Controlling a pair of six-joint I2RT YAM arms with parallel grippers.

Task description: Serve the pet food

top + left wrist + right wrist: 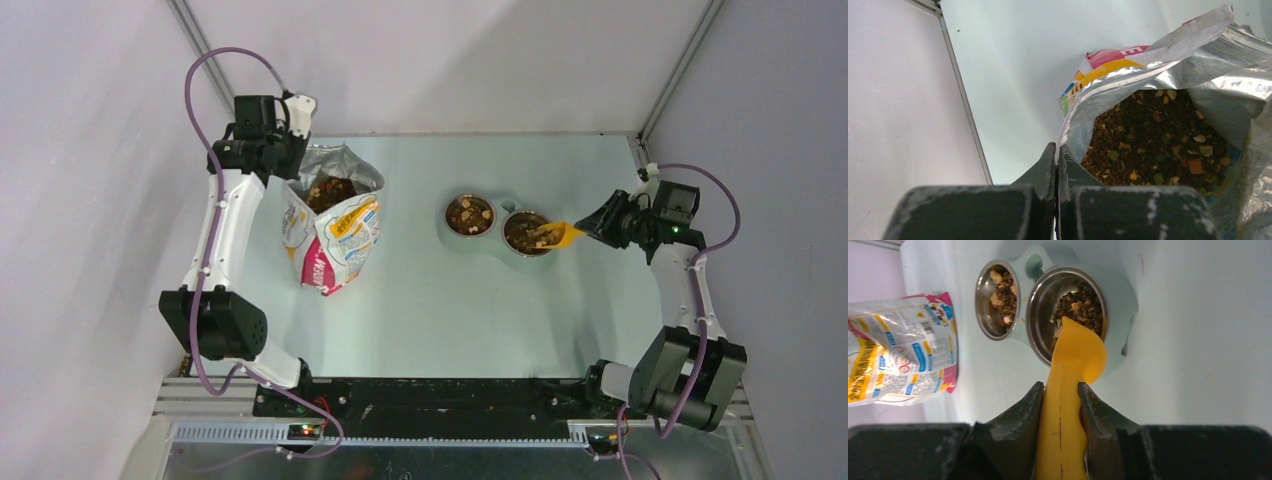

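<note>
I will move my right gripper down and toward my base, back to the bare tabletop, and let go of the scoop there, since both bowls hold kibble (1078, 307).
The pet food (1153, 137) fills the open foil bag (335, 230), which stands upright at the table's left. My left gripper (1057, 150) is shut on the bag's rim at its back left corner. My right gripper (1060, 387) is shut on the handle of the yellow scoop (1073, 370). The scoop (560, 235) is tipped over the right bowl (527, 233) of a double feeder (1120, 305), its head turned down into the kibble (1078, 307) there. The left bowl (469, 215) also holds kibble.
The pale feeder base (495, 250) sits at the middle of the table. A metal frame rail (963, 95) runs along the table's left edge beside the bag, and walls close in on both sides.
</note>
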